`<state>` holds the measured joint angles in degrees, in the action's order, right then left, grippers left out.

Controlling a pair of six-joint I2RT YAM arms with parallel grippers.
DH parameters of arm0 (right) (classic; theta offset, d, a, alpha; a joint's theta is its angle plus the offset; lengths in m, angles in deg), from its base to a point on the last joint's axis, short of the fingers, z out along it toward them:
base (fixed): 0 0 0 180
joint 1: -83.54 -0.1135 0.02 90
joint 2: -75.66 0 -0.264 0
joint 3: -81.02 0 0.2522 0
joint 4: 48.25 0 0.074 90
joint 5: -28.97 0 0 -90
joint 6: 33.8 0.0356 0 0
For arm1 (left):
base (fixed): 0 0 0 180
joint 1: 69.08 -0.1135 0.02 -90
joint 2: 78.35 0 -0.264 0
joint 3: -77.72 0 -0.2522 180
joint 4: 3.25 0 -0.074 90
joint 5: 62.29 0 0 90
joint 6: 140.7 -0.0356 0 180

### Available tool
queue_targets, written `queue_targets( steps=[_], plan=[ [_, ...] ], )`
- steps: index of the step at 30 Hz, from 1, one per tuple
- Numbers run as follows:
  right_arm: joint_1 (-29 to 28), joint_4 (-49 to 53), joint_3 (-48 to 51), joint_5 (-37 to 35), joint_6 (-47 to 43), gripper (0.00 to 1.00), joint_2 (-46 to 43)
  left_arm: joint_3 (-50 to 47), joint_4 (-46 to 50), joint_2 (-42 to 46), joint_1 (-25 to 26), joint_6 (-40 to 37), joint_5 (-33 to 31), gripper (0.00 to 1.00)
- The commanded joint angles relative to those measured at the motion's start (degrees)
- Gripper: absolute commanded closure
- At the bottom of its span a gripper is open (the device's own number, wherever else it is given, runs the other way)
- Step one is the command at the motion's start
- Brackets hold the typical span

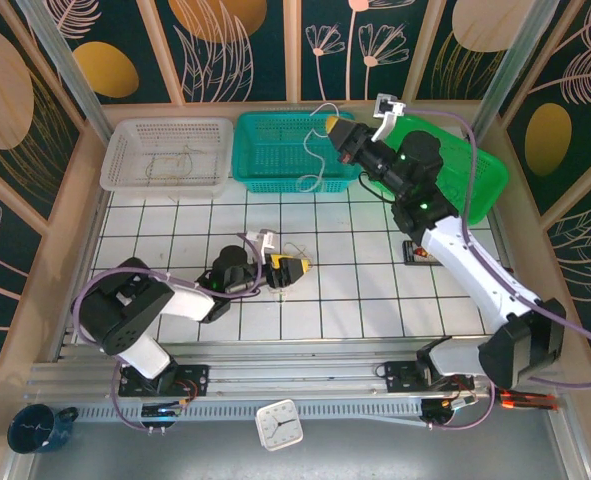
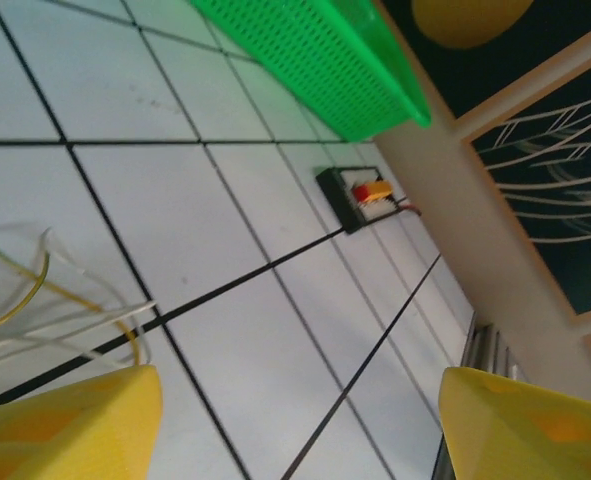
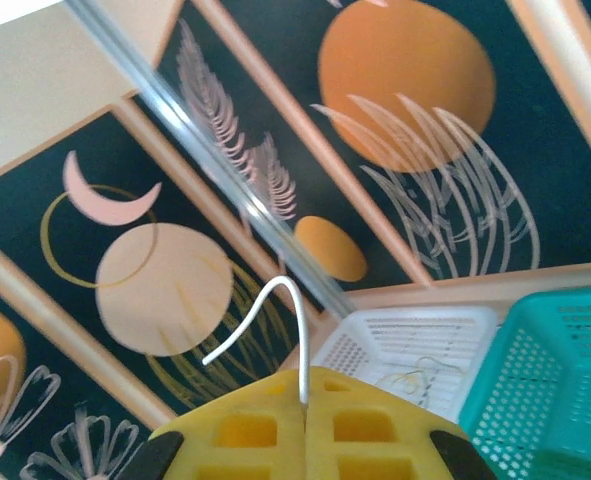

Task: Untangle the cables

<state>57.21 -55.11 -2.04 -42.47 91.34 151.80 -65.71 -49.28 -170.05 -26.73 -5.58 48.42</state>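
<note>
The whitish cable is still short of the teal basket (image 1: 275,165), so the robot's right gripper will move outward and down toward the basket's open inside and let go of the cable there.
My right gripper (image 1: 331,126) hangs above the teal basket (image 1: 275,165) and is shut on a whitish cable (image 1: 313,160) that dangles toward the basket. In the right wrist view the yellow fingers (image 3: 245,430) pinch this cable (image 3: 301,330), whose free end curls up and left. My left gripper (image 1: 287,270) sits low over the tiled table with its jaws open and nothing between them. A small loop of whitish and tan-yellow cables (image 1: 297,252) lies right by its fingers. In the left wrist view these cables (image 2: 45,300) lie just beyond the left finger (image 2: 65,420).
A white basket (image 1: 125,170) at the back left holds a thin cable (image 1: 175,160), also seen as the cable (image 3: 415,378) in the white basket (image 3: 375,340). A green basket (image 1: 475,180) stands tilted at the back right. A small black box (image 1: 418,252) sits on the tiles.
</note>
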Motion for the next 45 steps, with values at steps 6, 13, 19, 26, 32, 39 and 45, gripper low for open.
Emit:
queue_targets(
  steps=[6,13,19,26,32,39,45],
  plan=[
    [5.97,-7.75,-5.37,1.0,1.69,1.0,8.97,-0.09,1.88,7.15,0.13,2.5,-2.59,0.16],
    [9.05,-6.61,-13.19,2.0,1.17,1.0,19.06,0.45,10.68,14.87,0.03,1.46,-8.05,0.01],
    [9.52,-5.52,-20.74,2.81,1.31,1.0,29.41,0.65,15.02,20.96,0.03,1.5,-12.29,0.01],
    [9.07,-2.02,-28.47,4.89,2.29,0.81,41.35,4.66,24.39,23.59,0.02,1.15,-17.28,0.01],
    [8.93,1.1,-29.92,8.51,0.87,0.35,43.78,5.58,25.77,23.5,-0.06,1.87,-18.34,0.01],
    [8.95,-2.32,-20.32,9.11,0.43,0.36,33.91,5.82,26.02,23.68,-0.31,2.45,-18.76,0.01],
    [8.09,-5.93,-4.65,9.21,1.02,0.38,21.64,6.45,26.74,23.84,-1.32,2.76,-19.11,0.01]
  ],
)
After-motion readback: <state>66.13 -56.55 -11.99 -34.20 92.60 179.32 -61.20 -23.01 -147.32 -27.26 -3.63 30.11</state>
